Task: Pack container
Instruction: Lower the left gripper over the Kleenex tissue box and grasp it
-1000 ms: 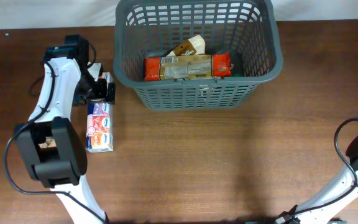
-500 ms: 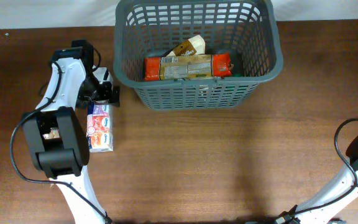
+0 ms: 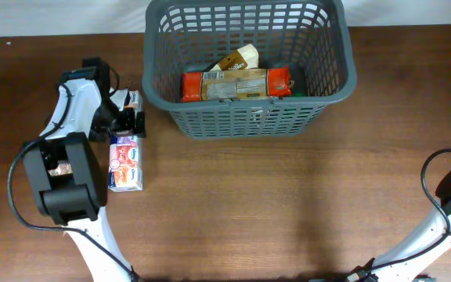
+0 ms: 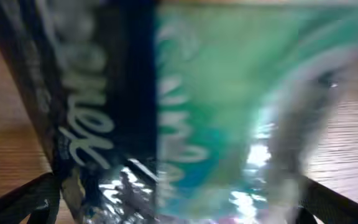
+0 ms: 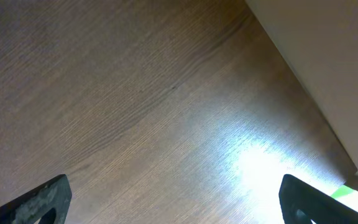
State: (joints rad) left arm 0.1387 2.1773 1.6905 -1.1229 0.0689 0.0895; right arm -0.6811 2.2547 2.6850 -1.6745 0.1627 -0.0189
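Note:
The left gripper lowers down around the packet's middle (image 3: 126, 142) (image 4: 178, 198) next and closes, since my spread fingers already stand on either side of the white, pink and blue packet.
The container, a large dark grey basket (image 3: 249, 119), stands at the back middle of the table. It holds a long orange-ended packet (image 3: 237, 84), a tan packet (image 3: 239, 58) and something green (image 3: 297, 90). A white, pink and blue packet (image 3: 125, 157) lies on the table left of the basket. My left gripper (image 3: 130, 121) is low over that packet's far end. In the left wrist view the packet (image 4: 229, 93) is a blurred green and dark mass that fills the frame, and my left gripper (image 4: 179, 202) has its fingers spread wide on either side of it. My right gripper (image 5: 176, 199) is open over bare wood.
The wooden table (image 3: 288, 211) runs wide in front of the basket. The right arm's base and cable (image 3: 449, 196) sit at the far right edge. A pale wall or edge (image 5: 328, 56) shows in the right wrist view.
My left gripper moved down over the packet's far end. The packet barely shifted. The right arm has not moved.

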